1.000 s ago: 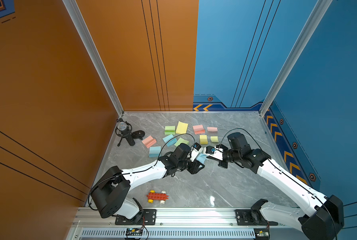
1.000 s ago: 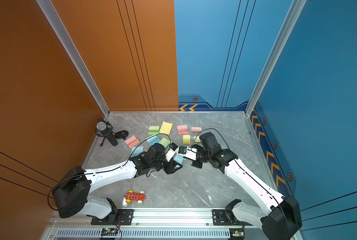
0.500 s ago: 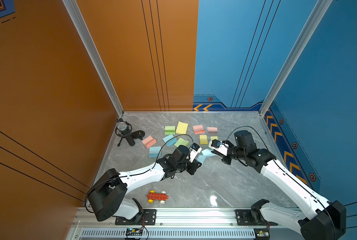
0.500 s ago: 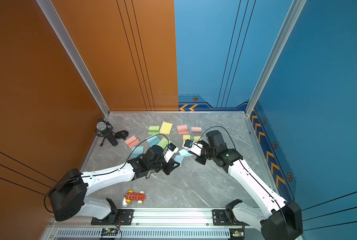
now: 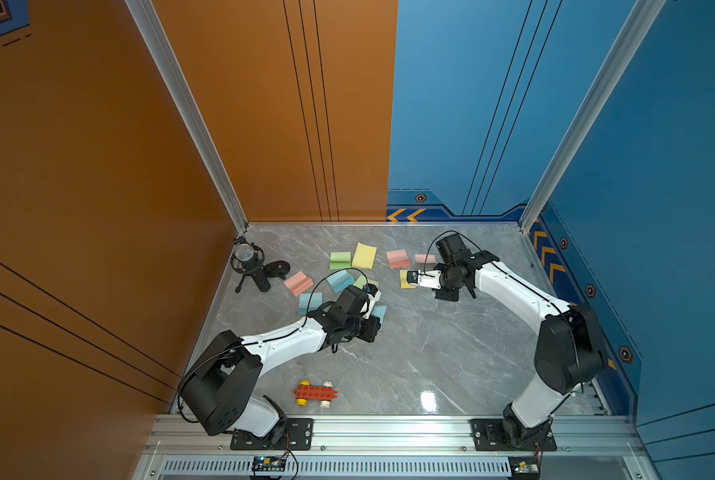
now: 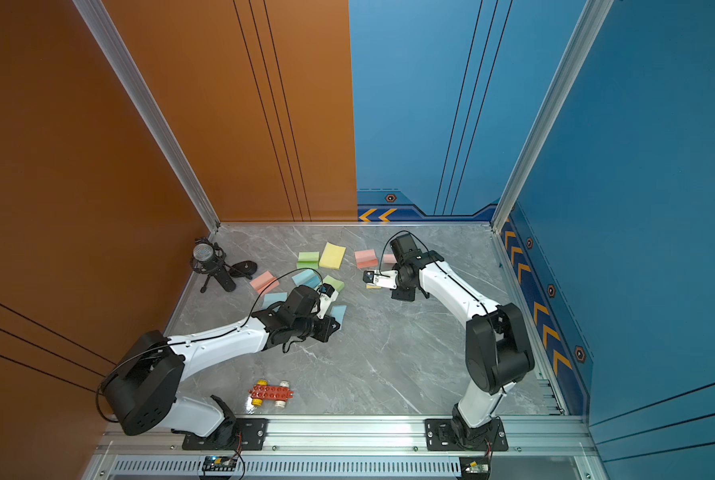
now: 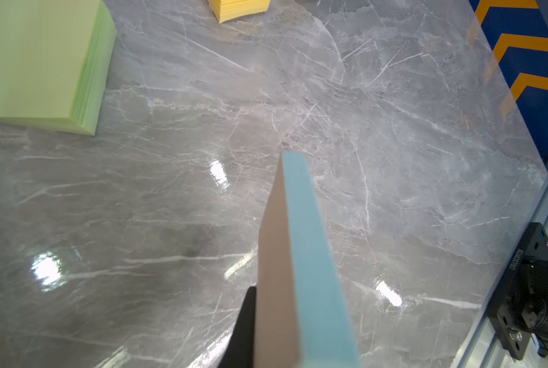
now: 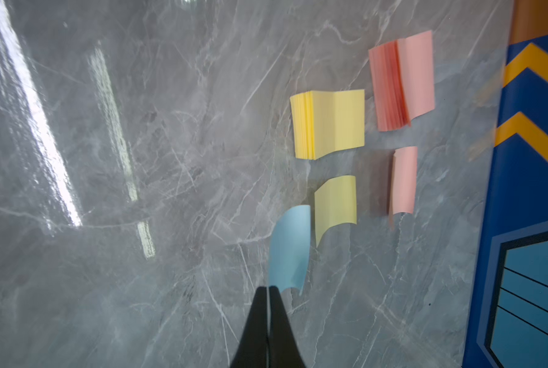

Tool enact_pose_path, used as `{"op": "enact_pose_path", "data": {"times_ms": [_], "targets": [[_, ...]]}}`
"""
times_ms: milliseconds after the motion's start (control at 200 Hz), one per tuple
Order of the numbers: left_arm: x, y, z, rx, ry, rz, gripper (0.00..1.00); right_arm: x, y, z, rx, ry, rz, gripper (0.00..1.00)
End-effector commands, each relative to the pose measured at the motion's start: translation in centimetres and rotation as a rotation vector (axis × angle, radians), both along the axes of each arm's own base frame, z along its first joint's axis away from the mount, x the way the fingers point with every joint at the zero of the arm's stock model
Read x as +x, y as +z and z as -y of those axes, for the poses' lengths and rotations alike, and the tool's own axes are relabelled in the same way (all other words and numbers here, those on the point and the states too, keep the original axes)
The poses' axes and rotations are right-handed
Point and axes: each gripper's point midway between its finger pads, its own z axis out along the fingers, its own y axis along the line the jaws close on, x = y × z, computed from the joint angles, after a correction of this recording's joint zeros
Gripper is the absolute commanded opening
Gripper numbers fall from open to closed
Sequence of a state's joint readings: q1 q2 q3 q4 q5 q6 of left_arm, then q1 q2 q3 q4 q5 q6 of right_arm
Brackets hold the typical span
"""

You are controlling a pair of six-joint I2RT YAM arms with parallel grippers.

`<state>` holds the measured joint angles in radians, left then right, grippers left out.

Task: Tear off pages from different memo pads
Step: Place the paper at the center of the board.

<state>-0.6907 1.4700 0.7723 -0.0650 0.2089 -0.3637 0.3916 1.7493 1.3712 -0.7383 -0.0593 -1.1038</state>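
Observation:
The right gripper will next go down and let go of the curled blue page [image 8: 290, 248] on the bare tabletop near the loose yellow page, as that spot lies below.
My left gripper [image 5: 377, 308] is shut on a small blue memo pad [image 7: 310, 261], held edge-on above the table with its brown backing against one black finger [image 7: 245, 325]. My right gripper [image 8: 268, 290] is shut on a curled blue page [image 8: 290, 248], which hangs over the table near a loose yellow page [image 8: 334, 204] and a loose pink page [image 8: 404, 180]. Beyond them lie a small yellow pad [image 8: 328, 124] and a pink pad [image 8: 400, 82]. In a top view the right gripper [image 5: 410, 276] is back right of the left one, well apart from it.
More pads lie toward the back: large yellow [image 5: 364, 255], green [image 5: 340, 259], pink [image 5: 298, 282], two blue [image 5: 340, 280] [image 5: 310, 302] and a green one [image 7: 43, 63] close to my left gripper. A microphone on a tripod [image 5: 249, 266] stands back left. A red brick car [image 5: 315, 392] sits near the front.
The right gripper has pulled away to the back right with the blue page, clear of the blue pad. The left gripper has closed tighter on the pad and drawn back slightly.

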Motion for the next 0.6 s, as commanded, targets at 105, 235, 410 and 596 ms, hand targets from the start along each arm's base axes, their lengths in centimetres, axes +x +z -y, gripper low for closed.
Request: {"op": "enact_pose_path", "data": {"times_ms": [105, 235, 410, 596], "targets": [[-0.3, -1.0, -0.8, 0.039, 0.001, -0.018, 0.0, 0.2, -1.2, 2.0, -0.181, 0.062, -0.115, 0.0], [-0.3, -1.5, -0.4, 0.035, -0.011, -0.045, 0.0, 0.4, -2.4, 1.9, -0.21, 0.09, -0.161, 0.0], [-0.3, -1.6, -0.2, 0.031, -0.015, -0.052, 0.0, 0.4, -3.5, 1.2, -0.189, 0.119, -0.203, 0.0], [-0.3, -1.6, -0.4, 0.036, -0.011, -0.049, 0.0, 0.7, -4.4, 0.5, -0.168, 0.137, -0.227, 0.0]]}}
